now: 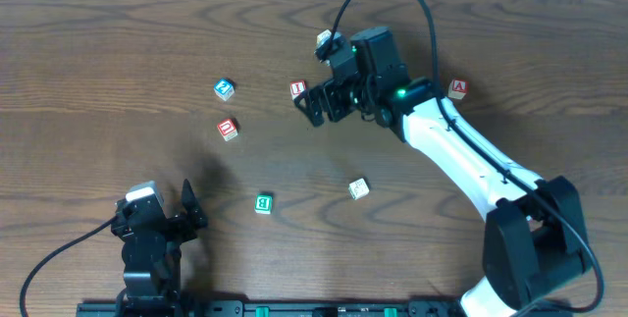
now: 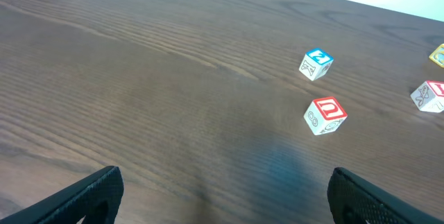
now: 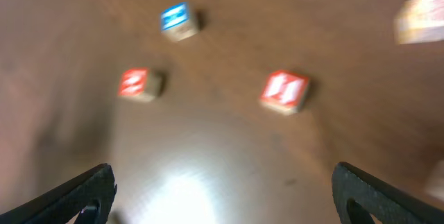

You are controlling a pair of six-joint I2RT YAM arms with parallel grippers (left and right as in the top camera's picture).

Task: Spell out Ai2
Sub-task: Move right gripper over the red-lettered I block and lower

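Note:
The red "I" block [image 1: 298,89] [image 3: 285,91] stands clear of the other blocks, so the robot's right gripper needs to move outward and down over it.
Small letter blocks lie scattered on the wooden table. A red "A" block [image 1: 458,88] sits at the far right. A red "I" block [image 1: 298,89] lies just left of my right gripper [image 1: 316,107], which is open and empty; the wrist view shows that block [image 3: 284,90], blurred. A blue "2" block [image 1: 224,88] and a red "U" block [image 1: 228,129] lie left of centre and show in the left wrist view too, the "2" [image 2: 316,64] beyond the "U" [image 2: 325,115]. My left gripper [image 1: 186,211] is open and empty at the near left.
A green "B" block [image 1: 263,202] and a tan block [image 1: 358,188] lie near the front middle. The right arm's white link [image 1: 461,155] slants across the right side, with a black cable arching above it.

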